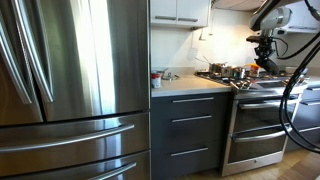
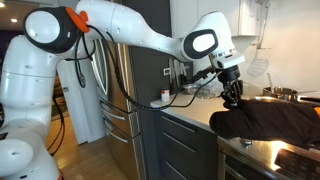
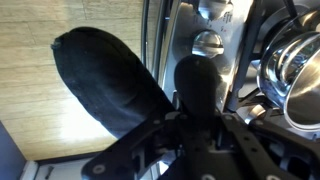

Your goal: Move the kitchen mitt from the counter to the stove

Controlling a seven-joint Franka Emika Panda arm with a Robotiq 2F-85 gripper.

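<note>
The mitt [image 2: 272,120] goes outward over the burners beside the metal pots next, then my gripper lowers to release it, since it still hangs past the stove's front edge.
The black kitchen mitt [image 2: 272,120] hangs from my gripper [image 2: 232,97], which is shut on it. In an exterior view the mitt drapes over the front edge of the stainless stove [image 2: 292,156], just past the end of the light grey counter [image 2: 190,116]. In the wrist view the mitt [image 3: 100,80] hangs as two dark lobes below the fingers [image 3: 196,128], with the stove's front knobs [image 3: 207,42] behind it. In an exterior view my gripper [image 1: 264,56] is above the stove [image 1: 255,108], to the right of the counter [image 1: 190,86].
Metal pots [image 1: 232,72] stand on the burners, and one shows in the wrist view [image 3: 295,65]. A stainless fridge [image 1: 70,90] stands left of the counter. Small items [image 1: 158,78] sit at the counter's back. Wooden floor [image 3: 40,90] lies below.
</note>
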